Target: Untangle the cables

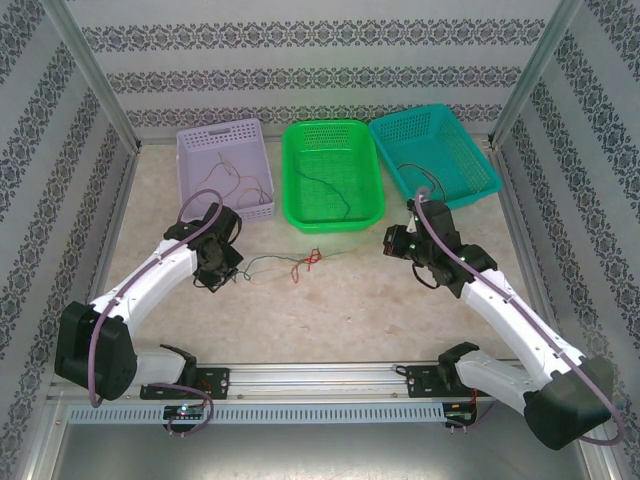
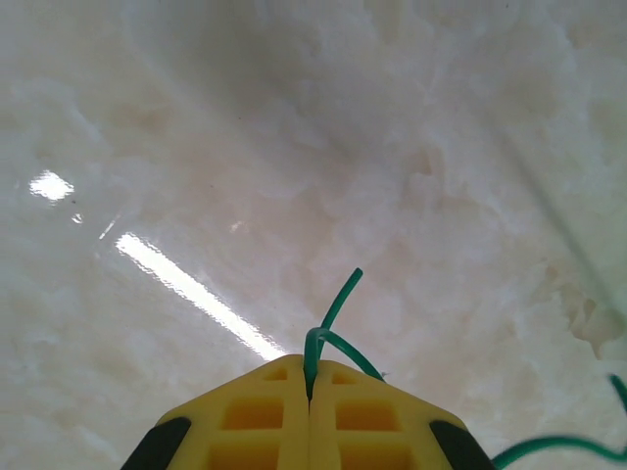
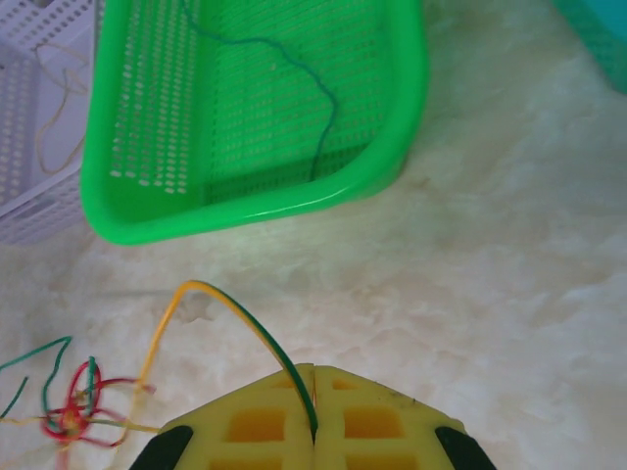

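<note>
My right gripper pulls toward the bare tabletop before the teal basket [image 3: 573, 201] next, away from the knot [image 3: 73, 413] still holding the cable. Then it releases, since that tabletop is beside the gripper.
The cables lie between the arms: a red, green and yellow knot [image 1: 307, 262] with a green strand [image 1: 262, 263] running left and a pale one running right. My left gripper [image 1: 228, 274] is shut on the green cable [image 2: 338, 299], whose end loops out from between the yellow fingertips [image 2: 255, 406]. My right gripper [image 1: 391, 241] is shut on a yellow-and-green cable [image 3: 230, 305], which arches left down to the knot [image 3: 73, 413]. In the wrist views the left gripper tip [image 2: 311, 380] [image 3: 313, 384] hangs low over the marble tabletop, the right one higher up.
Three baskets stand in a row at the back: purple [image 1: 220, 128] with thin orange-brown wires, green [image 1: 330, 224] with a dark wire [image 3: 318, 93], and teal [image 1: 487, 170] with another dark wire. The green basket's near rim [image 3: 255, 211] is close ahead of the right gripper.
</note>
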You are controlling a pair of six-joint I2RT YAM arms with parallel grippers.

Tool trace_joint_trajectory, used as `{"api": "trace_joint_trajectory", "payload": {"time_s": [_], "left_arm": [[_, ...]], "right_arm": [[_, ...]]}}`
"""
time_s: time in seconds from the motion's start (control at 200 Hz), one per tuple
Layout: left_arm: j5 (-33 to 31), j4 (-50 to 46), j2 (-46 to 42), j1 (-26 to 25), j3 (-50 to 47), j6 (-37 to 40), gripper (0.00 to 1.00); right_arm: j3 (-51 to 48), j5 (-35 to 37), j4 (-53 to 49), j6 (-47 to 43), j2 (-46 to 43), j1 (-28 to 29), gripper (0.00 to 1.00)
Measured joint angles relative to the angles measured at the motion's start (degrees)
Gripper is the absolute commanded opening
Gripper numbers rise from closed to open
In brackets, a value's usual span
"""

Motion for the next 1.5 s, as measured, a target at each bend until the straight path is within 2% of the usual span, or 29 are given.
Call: {"api": "trace_joint_trajectory", "payload": {"time_s": [0.165, 0.35, 0.64, 0.814, 1.134, 1.319, 1.499], "left_arm": [[-2.3, -1.6, -0.3, 0.7, 0.0, 1.3, 0.00], [-3.9, -2.3, -1.6, 4.2, 0.0, 4.6, 0.00], [-5.1, -2.6, -1.7, 4.7, 0.9, 7.3, 0.00], [-5.3, -2.6, -1.6, 5.5, 2.4, 9.0, 0.00], [-5.7, -3.1, -1.6, 6.2, 2.4, 9.4, 0.00], [-8.6, -4.7, -1.6, 8.4, 2.4, 10.2, 0.00], [-9.0, -5.2, -1.6, 10.3, 2.3, 11.2, 0.00]], "right_arm": [[0.0, -0.4, -2.5, -2.1, -0.2, -2.8, 0.00], [0.0, -2.2, -4.0, -3.7, -1.9, -11.6, 0.00], [0.4, -2.6, -6.9, -4.8, -1.4, -13.4, 0.00], [0.4, -2.9, -7.9, -5.3, -1.4, -20.0, 0.00], [0.3, -2.0, -9.2, -5.6, -0.4, -19.4, 0.00], [0.7, 2.9, -10.2, -6.1, -0.5, -23.7, 0.00], [3.7, 4.1, -9.8, -6.2, 2.2, -23.9, 0.00]]}}
